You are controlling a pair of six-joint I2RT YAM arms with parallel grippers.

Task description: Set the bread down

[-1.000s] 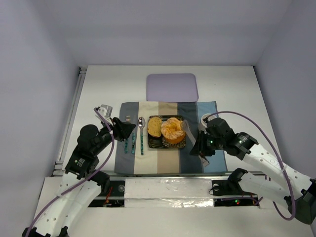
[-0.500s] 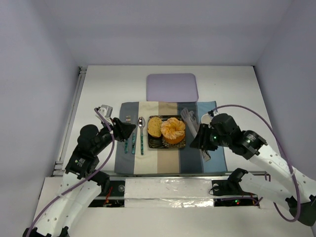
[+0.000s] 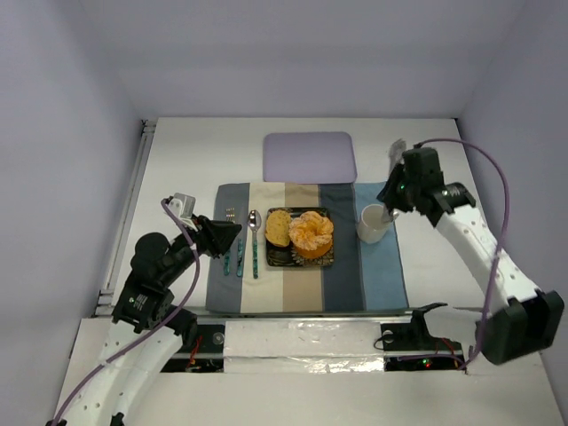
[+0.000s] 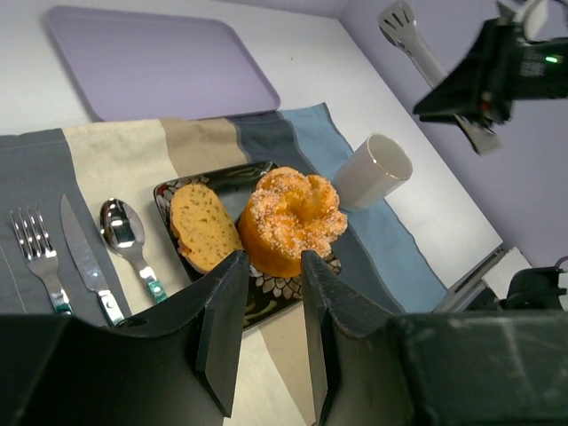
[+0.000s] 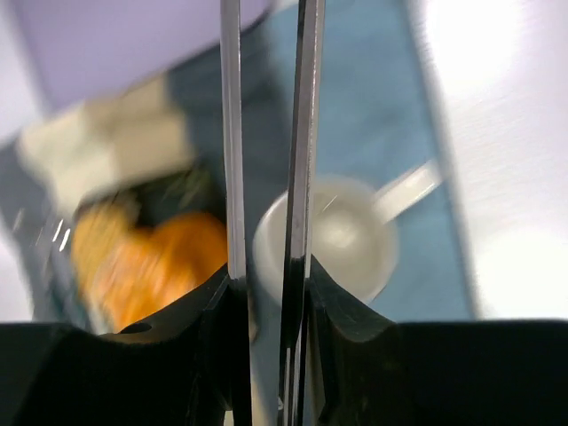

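I next need to lower my right gripper to the bare tabletop beside the placemat's blue edge and release the empty tongs, since the bread is on the plate.
The bread, a golden slice with a browner crust, lies on the left half of a black patterned plate, touching a small sugar-topped bundt cake. My left gripper hovers just left of the plate, open, with nothing between its fingers. Raised at the far right, beyond a white cup, my right gripper is shut on metal tongs. The tongs carry nothing.
A striped placemat lies under the plate. On it, left of the plate, are a fork, a knife and a spoon. A lilac tray sits behind the mat.
My right arm has swung with the tongs from the plate's right side up and back to the far right, uncovering the cup. The left arm has drawn back slightly.
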